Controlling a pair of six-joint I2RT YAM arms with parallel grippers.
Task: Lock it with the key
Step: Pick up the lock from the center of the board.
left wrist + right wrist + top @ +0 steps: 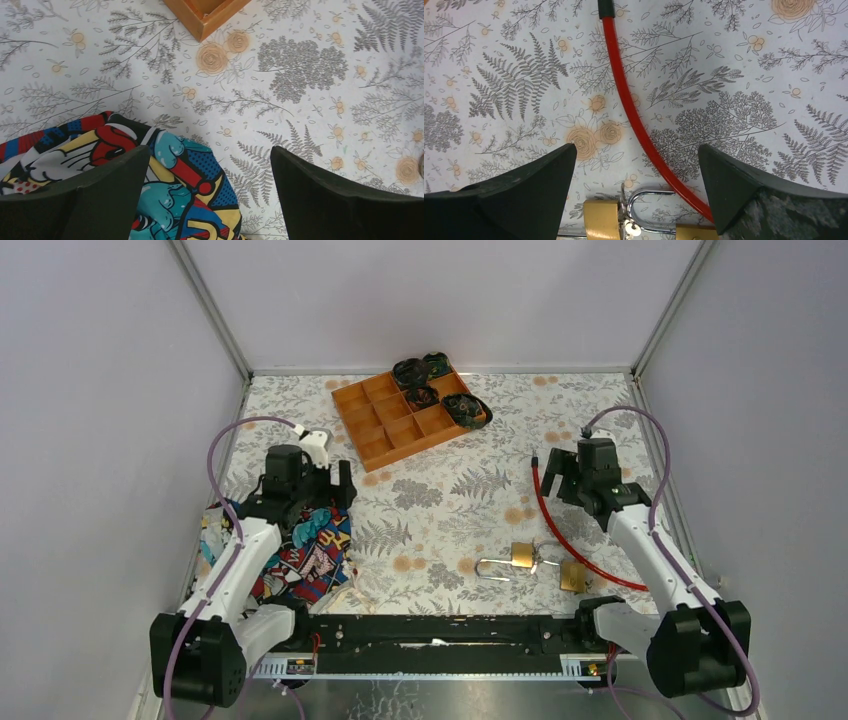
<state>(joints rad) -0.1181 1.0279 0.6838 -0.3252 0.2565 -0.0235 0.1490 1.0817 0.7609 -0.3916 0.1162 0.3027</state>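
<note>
The right gripper will go down toward the left in the top view, onto the red cable near its dark end (540,491) (624,95), because that part of the cable is clear of the locks.
Two brass padlocks lie near the front of the table, one (521,555) with a long shackle pointing left, the other (573,576) to its right. In the right wrist view the left lock's body (601,220) and the right lock's chrome shackle (649,210) show at the bottom edge, with small silver keys (631,229) between them. My right gripper (637,160) hangs open above the table, just behind the locks, over a red cable (634,115). My left gripper (210,165) is open over the edge of a colourful cloth (175,185), holding nothing.
An orange compartment tray (400,418) with dark round objects sits at the back centre. The red cable (560,535) curves from the right gripper (552,475) down past the locks. The cloth (300,550) lies under the left arm, near the left gripper (338,485).
</note>
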